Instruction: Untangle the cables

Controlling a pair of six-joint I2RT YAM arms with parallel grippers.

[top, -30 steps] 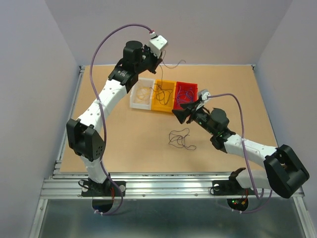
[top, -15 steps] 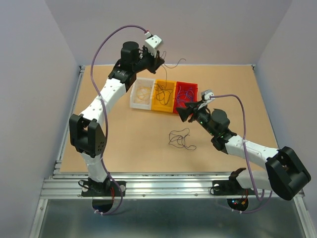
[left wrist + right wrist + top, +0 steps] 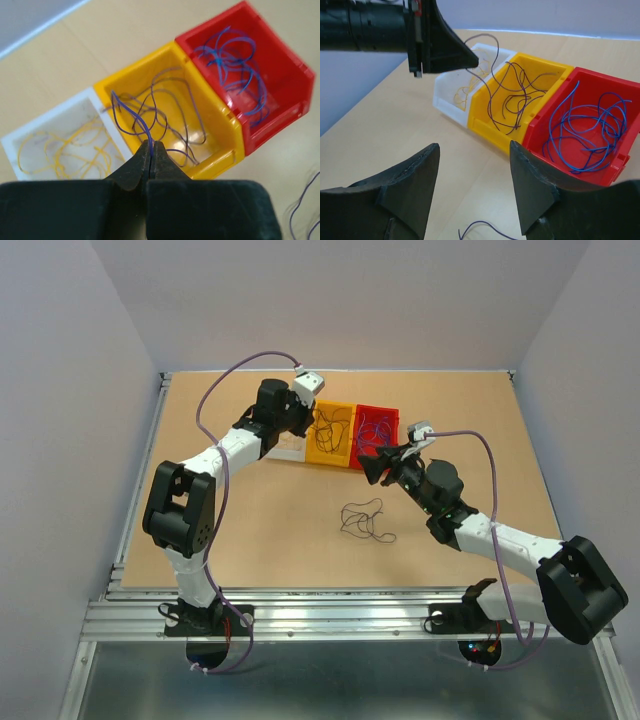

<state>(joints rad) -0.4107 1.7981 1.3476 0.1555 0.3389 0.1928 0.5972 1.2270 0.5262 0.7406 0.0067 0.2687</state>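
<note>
My left gripper shifts over, descends and releases next, as the yellow bin's bottom, strewn with matching cables, lies below and right in the top view.
My left gripper (image 3: 151,145) is shut on a thin purple cable (image 3: 140,124), which runs from its tips down into the yellow bin (image 3: 226,159). From above, that gripper (image 3: 311,421) hangs over the yellow bin (image 3: 345,457). More dark cables (image 3: 172,107) lie in that bin, blue ones (image 3: 227,62) in the red bin (image 3: 280,120), and pale yellow ones (image 3: 65,150) in the white bin (image 3: 50,118). A small dark tangle (image 3: 365,521) lies on the table. My right gripper (image 3: 474,145) stands open and empty just in front of the bins, seen from above (image 3: 371,469) beside the red bin (image 3: 391,414).
The three bins sit side by side at the middle back of the brown table (image 3: 250,530). A loose purple strand (image 3: 485,226) lies on the table below my right fingers. Grey walls close in the table's left, back and right sides.
My left arm has come down from its raised pose, bringing the gripper and its cable low over the yellow bin. The right gripper shifted slightly toward the red bin, then held still.
</note>
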